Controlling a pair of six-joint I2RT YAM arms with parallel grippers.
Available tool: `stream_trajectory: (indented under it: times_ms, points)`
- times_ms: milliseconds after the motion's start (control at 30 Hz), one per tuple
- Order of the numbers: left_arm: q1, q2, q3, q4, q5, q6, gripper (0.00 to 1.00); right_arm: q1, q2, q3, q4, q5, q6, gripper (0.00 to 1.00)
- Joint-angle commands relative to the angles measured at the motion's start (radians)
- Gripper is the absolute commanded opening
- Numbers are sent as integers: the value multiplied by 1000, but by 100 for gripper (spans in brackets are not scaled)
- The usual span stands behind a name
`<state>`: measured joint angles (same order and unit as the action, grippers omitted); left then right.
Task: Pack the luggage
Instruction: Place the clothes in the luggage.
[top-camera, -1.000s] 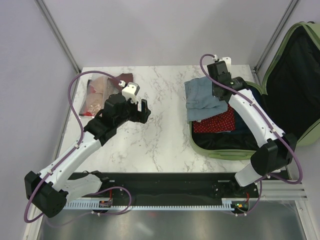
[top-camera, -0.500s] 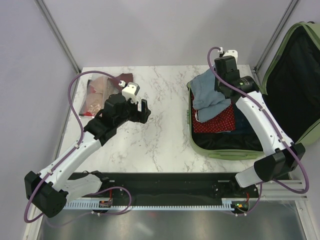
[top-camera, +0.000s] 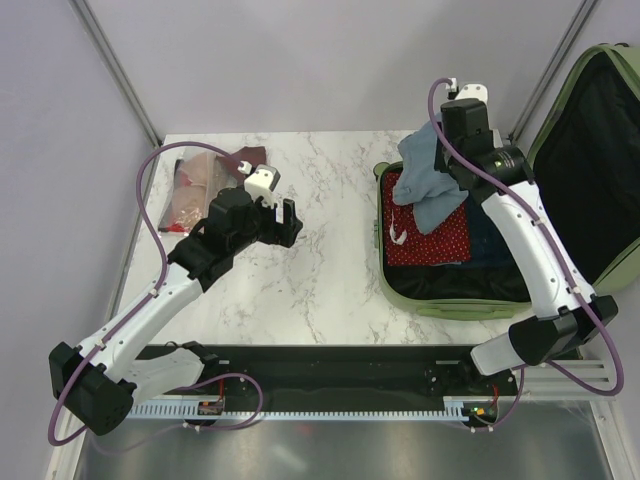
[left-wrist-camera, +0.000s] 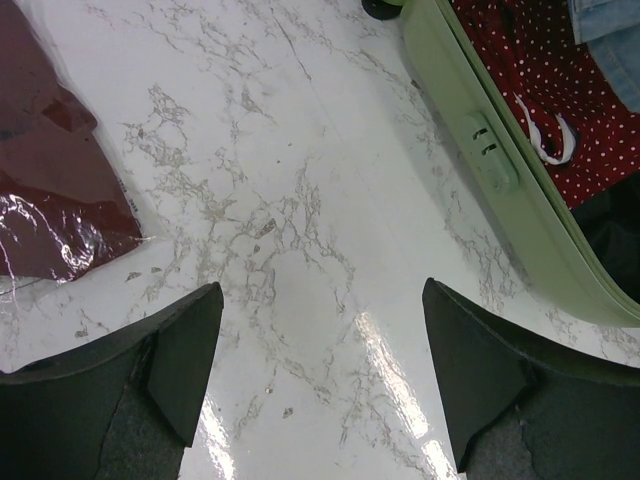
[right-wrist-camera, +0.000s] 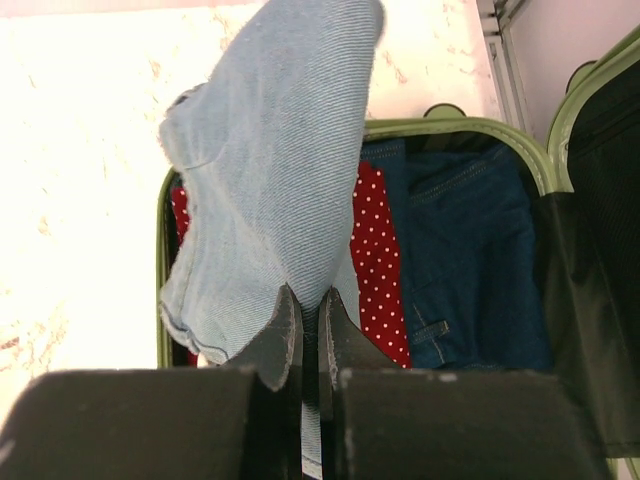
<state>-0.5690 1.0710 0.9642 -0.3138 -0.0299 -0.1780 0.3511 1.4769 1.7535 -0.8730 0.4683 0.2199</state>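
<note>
I need to move my right gripper right in the top view, over the uncovered dark blue jeans below, then lower and release the light blue denim garment.
The luggage, a sage-green hard-shell suitcase, lies open at the table's right, its black-lined lid standing up. Inside lie a red polka-dot garment and dark blue jeans. My right gripper is shut on a light blue denim garment, which hangs lifted above the suitcase's far left part. My left gripper stands open over bare marble left of the suitcase's wall, with nothing between its fingers.
Clothes in clear plastic bags lie at the table's back left; a dark red one shows in the left wrist view. A metal post stands behind the suitcase. A black rail runs along the near edge.
My right gripper has lifted the light blue denim garment nearly straight up. The left arm has not moved.
</note>
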Motion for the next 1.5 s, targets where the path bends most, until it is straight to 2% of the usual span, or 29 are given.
stream_trajectory:
  times_ms: [0, 233, 400, 700, 867, 1067, 1233, 1467]
  points:
    - [-2, 1, 28, -2, 16, 0, 88, -6, -32, 83, 49, 21, -8, 0]
    - [-2, 4, 28, -2, 18, 2, 88, -17, -15, 120, 40, 29, -22, 0]
    - [-2, 4, 28, -2, 19, 2, 88, -40, -6, 115, 52, -28, -30, 0]
    - [-2, 14, 30, -4, 24, 2, 88, -69, -3, 107, 117, -204, -68, 0]
    - [-2, 21, 30, -5, 27, 2, 88, -127, -24, 32, 163, -330, -57, 0]
    - [-2, 24, 31, -5, 27, 2, 88, -221, -59, -98, 186, -310, -53, 0]
    - [-2, 24, 31, -7, 27, 2, 88, -287, -72, -170, 187, -229, -63, 0]
    - [-2, 27, 31, -8, 27, 3, 88, -313, -75, -134, 200, -298, -62, 0]
